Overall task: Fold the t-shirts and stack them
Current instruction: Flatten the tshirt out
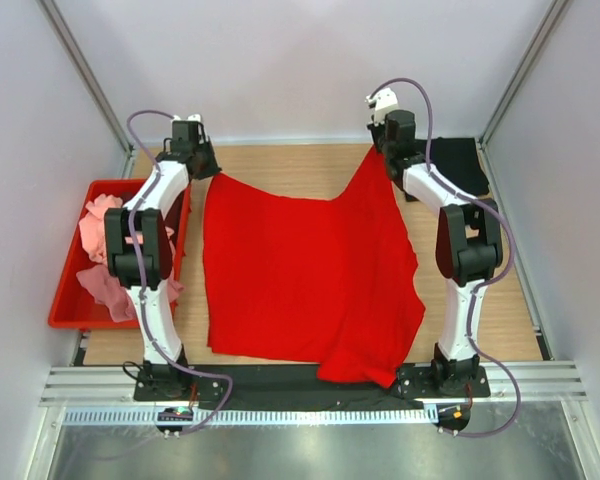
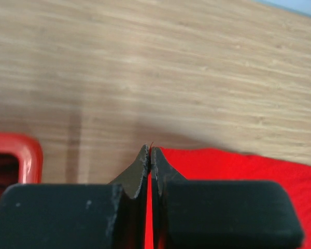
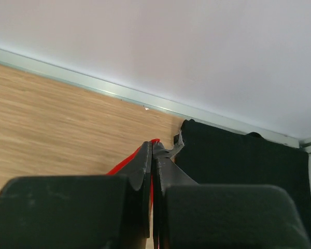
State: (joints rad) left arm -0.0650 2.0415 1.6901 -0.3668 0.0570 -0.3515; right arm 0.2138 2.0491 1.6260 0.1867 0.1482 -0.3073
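Note:
My right gripper will bring the red shirt's raised corner back down onto the shirt's side edge (image 1: pixel 403 234) nearest the black t-shirt and let go, because that edge is below and back of my gripper.
A bright red t-shirt (image 1: pixel 300 270) is spread over the wooden table, its near edge hanging past the front. My left gripper (image 1: pixel 208 170) is shut on its far left corner; red cloth (image 2: pixel 249 166) shows between and beside the jaws in the left wrist view, where the gripper (image 2: pixel 150 150) is pinched tight. My right gripper (image 1: pixel 382 160) is shut on the far right corner and lifts it a little; in the right wrist view a red edge (image 3: pixel 125 163) sits in the gripper (image 3: pixel 153 146). A black t-shirt (image 1: pixel 458 165) lies folded at the back right (image 3: pixel 238 161).
A red plastic crate (image 1: pixel 75 300) at the left holds pink and rose shirts (image 1: pixel 100 230); its corner shows in the left wrist view (image 2: pixel 20 150). White walls enclose the table on three sides. Bare wood (image 1: pixel 280 165) lies behind the red shirt.

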